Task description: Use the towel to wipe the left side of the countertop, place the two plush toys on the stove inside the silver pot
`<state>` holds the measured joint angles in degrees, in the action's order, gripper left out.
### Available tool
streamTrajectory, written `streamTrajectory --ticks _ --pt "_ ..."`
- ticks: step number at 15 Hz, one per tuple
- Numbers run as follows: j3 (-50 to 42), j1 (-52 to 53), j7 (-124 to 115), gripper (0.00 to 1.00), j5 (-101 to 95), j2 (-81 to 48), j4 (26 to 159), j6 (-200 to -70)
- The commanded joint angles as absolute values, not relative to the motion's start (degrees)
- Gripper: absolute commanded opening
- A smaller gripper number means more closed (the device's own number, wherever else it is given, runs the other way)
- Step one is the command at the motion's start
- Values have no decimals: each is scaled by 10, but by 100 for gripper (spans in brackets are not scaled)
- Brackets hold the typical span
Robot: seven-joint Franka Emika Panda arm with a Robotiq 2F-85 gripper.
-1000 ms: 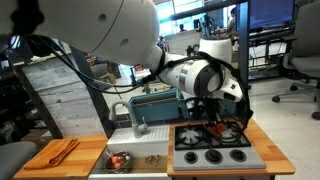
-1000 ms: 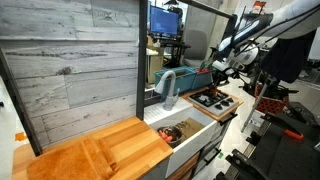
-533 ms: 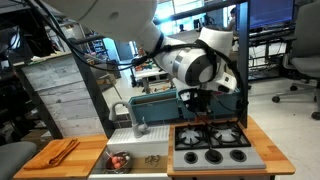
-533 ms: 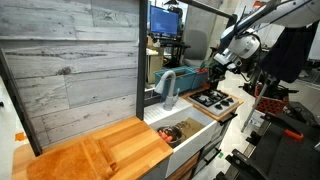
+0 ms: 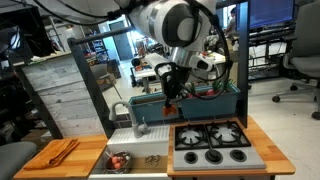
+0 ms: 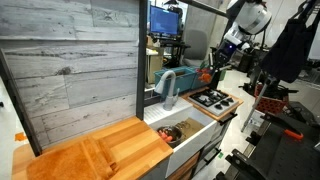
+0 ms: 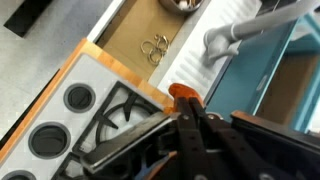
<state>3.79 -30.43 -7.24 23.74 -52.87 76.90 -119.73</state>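
The red-orange toy still hangs outside the pot. Next I will move my gripper away from the stove (image 5: 210, 140) and over the silver pot's opening (image 5: 118, 160) to release it.
My gripper (image 5: 172, 88) hangs in the air above the gap between sink and stove, shut on a small red-orange plush toy (image 5: 171, 92). The toy (image 7: 180, 93) pokes out past the closed fingertips of the gripper (image 7: 183, 102) in the wrist view. It also shows in an exterior view, as an orange plush toy (image 6: 208, 74). The light grey stove (image 5: 210, 140) has bare grates. The silver pot (image 5: 120, 160) sits in the white sink with something red inside it. The orange-brown towel (image 5: 61, 151) lies on the wooden countertop (image 5: 90, 160) at the far left.
A grey faucet (image 5: 137, 118) stands at the back of the sink (image 5: 150, 152). A teal bin (image 5: 160, 104) sits behind the stove. A grey plank wall (image 6: 70, 70) backs the countertop. In the wrist view, the faucet (image 7: 240, 28) and pot rim (image 7: 182, 4) lie ahead.
The arm has risen from the stove's back burner and swung toward the sink, carrying the plush toy. The stove grates now show no toy.
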Motion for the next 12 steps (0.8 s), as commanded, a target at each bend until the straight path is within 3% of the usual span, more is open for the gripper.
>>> streamTrajectory --ticks 1,6,12 --pt "28 -271 -16 1 246 -417 907 -1139" --pt "19 -174 24 1 219 -352 1039 -1136" --pt "28 -16 -6 1 146 -396 1129 -1274"
